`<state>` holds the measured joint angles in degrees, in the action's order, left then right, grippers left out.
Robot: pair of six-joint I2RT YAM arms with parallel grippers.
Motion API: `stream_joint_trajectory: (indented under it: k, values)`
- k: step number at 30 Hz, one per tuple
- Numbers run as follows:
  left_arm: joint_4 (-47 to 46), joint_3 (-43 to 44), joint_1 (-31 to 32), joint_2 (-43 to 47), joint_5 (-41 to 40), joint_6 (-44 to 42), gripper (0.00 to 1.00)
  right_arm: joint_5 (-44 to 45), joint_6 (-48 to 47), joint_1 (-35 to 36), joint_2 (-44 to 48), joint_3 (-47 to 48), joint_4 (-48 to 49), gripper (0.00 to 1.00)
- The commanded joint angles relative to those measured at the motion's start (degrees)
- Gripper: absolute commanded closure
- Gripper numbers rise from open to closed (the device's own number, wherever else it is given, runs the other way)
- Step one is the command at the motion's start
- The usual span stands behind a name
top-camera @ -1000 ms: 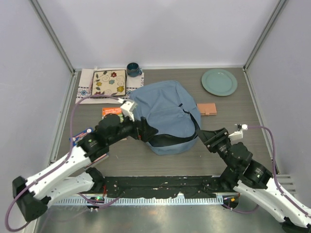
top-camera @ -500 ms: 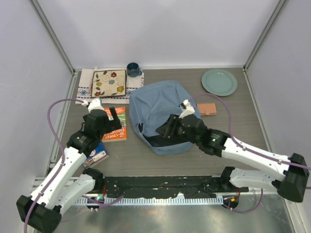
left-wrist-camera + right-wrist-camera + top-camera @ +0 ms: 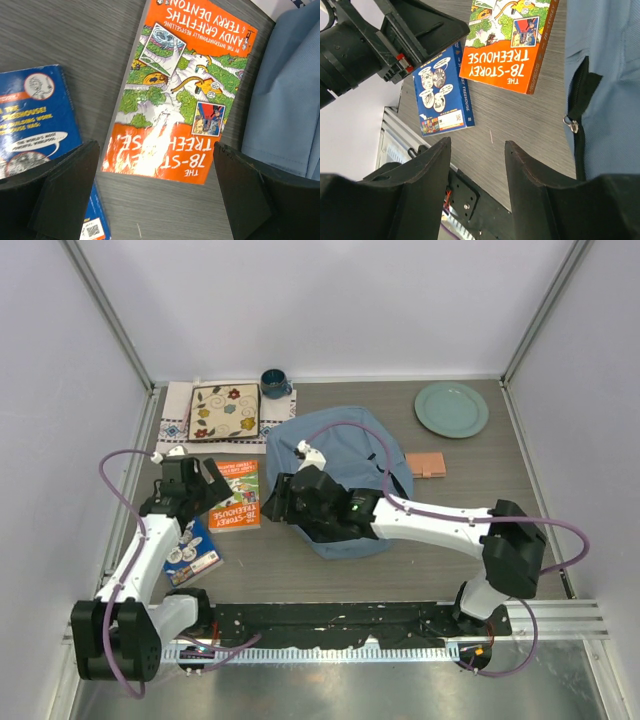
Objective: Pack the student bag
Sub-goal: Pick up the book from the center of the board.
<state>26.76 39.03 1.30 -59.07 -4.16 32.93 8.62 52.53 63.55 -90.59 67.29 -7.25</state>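
My left gripper comes down next to the orange book's long pale edge (image 3: 115, 111), below its open fingers, because bare table alongside leaves a finger room there.
The student bag (image 3: 345, 465), a soft dusty-blue backpack, lies mid-table; its dark zipper with a metal pull (image 3: 571, 124) shows in the right wrist view. An orange book (image 3: 237, 495) lies flat just left of it, and a blue book (image 3: 192, 552) lies nearer the front left. My left gripper (image 3: 218, 488) hovers over the orange book (image 3: 185, 90), wide open and empty, with the bag (image 3: 295, 100) at its right. My right arm reaches across the bag; its gripper (image 3: 275, 498) is open above bare table (image 3: 477, 147) by the bag's left edge.
A green plate (image 3: 452, 408) sits at the back right, with a tan wallet-like item (image 3: 425, 464) right of the bag. A dark mug (image 3: 274, 382) and a floral tile (image 3: 224, 410) on a patterned cloth (image 3: 180, 418) stand at the back left.
The left gripper has left the bag's side and moved left over the orange book. The right arm has swung from the right side across the bag to its left edge.
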Motion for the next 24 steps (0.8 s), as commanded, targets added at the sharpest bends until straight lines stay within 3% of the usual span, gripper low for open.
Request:
stream_joint_trajectory:
  k: [1, 13, 24]
  values:
    - [-7.2, 0.5, -1.0, -4.0, 4.0, 1.1, 0.00, 4.4, 0.9, 1.3, -2.9, 4.7, 1.8, 0.48]
    - [-17.8, -3.7, -7.9, -13.1, 13.0, 3.2, 0.01, 6.0, 0.9, 1.1, -19.9, 18.2, -4.0, 0.51]
    - [-19.2, -6.3, -9.0, -11.8, 16.1, 3.6, 0.00, 5.4, 0.4, -2.5, -32.5, 27.5, -9.1, 0.50]
